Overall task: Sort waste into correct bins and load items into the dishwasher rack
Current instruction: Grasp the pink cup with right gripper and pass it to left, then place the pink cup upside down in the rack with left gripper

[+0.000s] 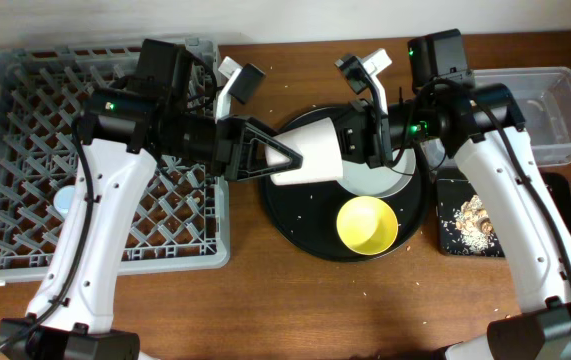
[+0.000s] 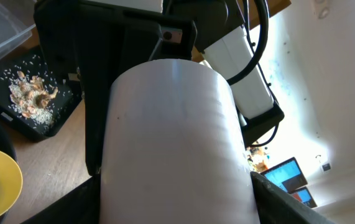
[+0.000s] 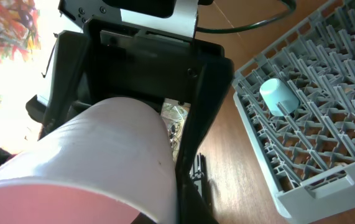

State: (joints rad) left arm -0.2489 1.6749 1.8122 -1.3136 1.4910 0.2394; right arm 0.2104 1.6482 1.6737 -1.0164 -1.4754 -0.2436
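My left gripper holds the pink cup [image 1: 310,152] and should carry it left in the overhead view, then lower and release it on the dishwasher rack's free pegs below, beside the blue cup.
The small pink cup [image 1: 310,152] hangs on its side above the round black tray, held from both ends. My left gripper [image 1: 283,155] is shut on its base end; the cup [image 2: 171,143] fills the left wrist view between the fingers. My right gripper [image 1: 353,140] is shut on its rim end; the cup's pink inside [image 3: 53,199] shows in the right wrist view. The yellow bowl [image 1: 367,223] and the pale plate [image 1: 385,182] sit on the round tray. The blue cup [image 1: 68,200] stands upside down in the grey dishwasher rack [image 1: 25,250]. The chopsticks are out of view.
The round black tray [image 1: 295,225] lies mid-table with crumbs on it. The clear tub [image 1: 555,110] stands at the far right. The flat black tray [image 1: 445,245] in front of it holds rice-like leftovers [image 1: 470,220]. The rack fills the left side.
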